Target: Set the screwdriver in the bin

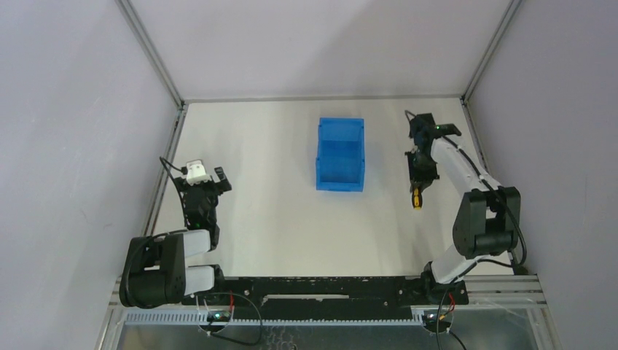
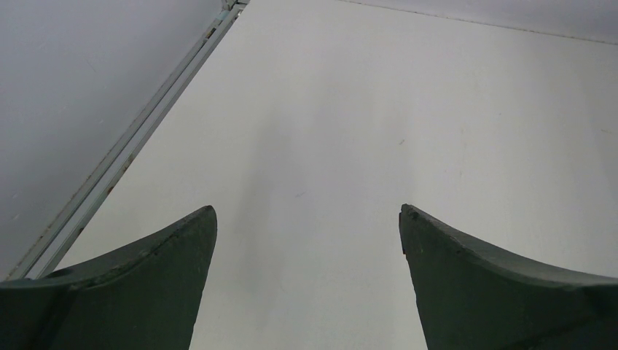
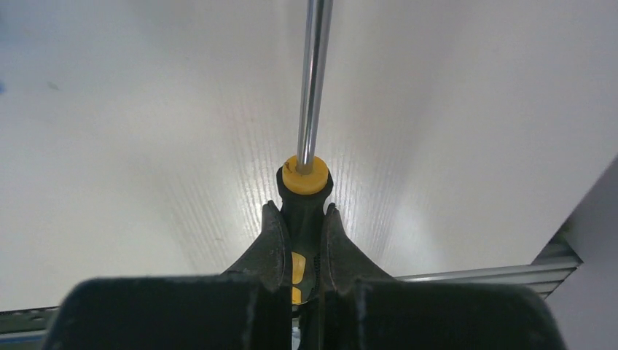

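Observation:
My right gripper is holding the screwdriver (image 1: pixel 416 198) over bare table, so next it will go to the left in the top view, then down into the blue bin (image 1: pixel 340 154), and then let go of it.
The blue bin (image 1: pixel 340 154) stands on the table at mid-back, with its lower lip toward the near side. My right gripper (image 1: pixel 418 181) is to the right of the bin, apart from it, and is shut on the screwdriver (image 1: pixel 416 198). In the right wrist view the jaws (image 3: pixel 300 211) clamp the yellow-and-black handle. The grey shaft (image 3: pixel 312 87) sticks straight out past the fingertips over the white table. My left gripper (image 1: pixel 206 179) is at the left side of the table, open and empty. In the left wrist view its fingers (image 2: pixel 307 211) stand wide apart over bare table.
A metal frame rail (image 1: pixel 166 171) runs along the table's left edge, close to my left gripper, and it also shows in the left wrist view (image 2: pixel 138 138). Grey walls enclose the left, back and right sides. A rail shows behind the right gripper (image 3: pixel 495 273).

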`<state>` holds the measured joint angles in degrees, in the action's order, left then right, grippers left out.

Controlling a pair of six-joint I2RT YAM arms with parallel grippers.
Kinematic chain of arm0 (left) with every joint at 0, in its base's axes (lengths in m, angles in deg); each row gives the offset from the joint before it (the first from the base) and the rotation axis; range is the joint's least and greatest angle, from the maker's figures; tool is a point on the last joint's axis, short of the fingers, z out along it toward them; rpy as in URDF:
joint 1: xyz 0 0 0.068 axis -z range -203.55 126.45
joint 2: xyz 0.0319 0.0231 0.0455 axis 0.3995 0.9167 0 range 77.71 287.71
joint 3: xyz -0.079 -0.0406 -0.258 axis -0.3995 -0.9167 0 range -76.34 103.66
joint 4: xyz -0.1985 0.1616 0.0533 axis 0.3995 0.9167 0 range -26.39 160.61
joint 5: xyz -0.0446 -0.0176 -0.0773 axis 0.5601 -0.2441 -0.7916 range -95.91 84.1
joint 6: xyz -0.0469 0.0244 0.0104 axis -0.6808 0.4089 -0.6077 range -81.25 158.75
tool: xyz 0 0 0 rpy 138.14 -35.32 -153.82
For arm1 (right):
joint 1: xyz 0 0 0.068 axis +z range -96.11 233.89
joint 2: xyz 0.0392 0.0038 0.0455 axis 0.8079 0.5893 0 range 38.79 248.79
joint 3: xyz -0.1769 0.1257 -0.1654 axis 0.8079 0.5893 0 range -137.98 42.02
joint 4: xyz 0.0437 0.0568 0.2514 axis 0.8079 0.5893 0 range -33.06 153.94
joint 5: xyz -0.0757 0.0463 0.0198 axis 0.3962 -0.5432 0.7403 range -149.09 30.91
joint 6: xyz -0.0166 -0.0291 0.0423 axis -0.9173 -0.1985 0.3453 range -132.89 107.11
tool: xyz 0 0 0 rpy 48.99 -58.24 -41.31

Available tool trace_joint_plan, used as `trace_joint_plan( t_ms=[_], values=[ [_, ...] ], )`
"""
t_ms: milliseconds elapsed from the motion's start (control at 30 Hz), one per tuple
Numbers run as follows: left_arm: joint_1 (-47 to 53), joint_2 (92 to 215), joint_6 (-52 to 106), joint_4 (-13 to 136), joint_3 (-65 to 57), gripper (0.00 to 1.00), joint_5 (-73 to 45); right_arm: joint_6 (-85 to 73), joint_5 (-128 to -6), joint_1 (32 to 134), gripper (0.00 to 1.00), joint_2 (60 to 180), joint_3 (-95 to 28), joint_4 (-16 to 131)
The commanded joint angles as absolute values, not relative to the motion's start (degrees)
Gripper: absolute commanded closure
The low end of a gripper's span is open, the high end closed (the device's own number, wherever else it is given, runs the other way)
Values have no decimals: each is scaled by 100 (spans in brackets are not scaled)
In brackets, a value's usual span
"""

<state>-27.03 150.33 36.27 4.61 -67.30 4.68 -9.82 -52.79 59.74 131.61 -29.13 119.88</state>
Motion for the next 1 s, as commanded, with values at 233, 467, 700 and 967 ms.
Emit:
trace_joint_plan(
  t_ms=[233,467,700,967],
  values=[
    [-2675,14978,3725,323,-6535,0,509,31,-5495,6083,100,13565,-5394,13083],
    [-2667,14977,3730,323,-6534,0,514,385,-6026,7443,100,14451,-6771,12811],
    [-2672,14978,3725,323,-6530,0,510,332,-6034,8244,100,15443,-7933,12872],
    [-2671,14978,3725,324,-6530,0,508,63,-6006,8382,100,16248,-7623,12232]
  ],
)
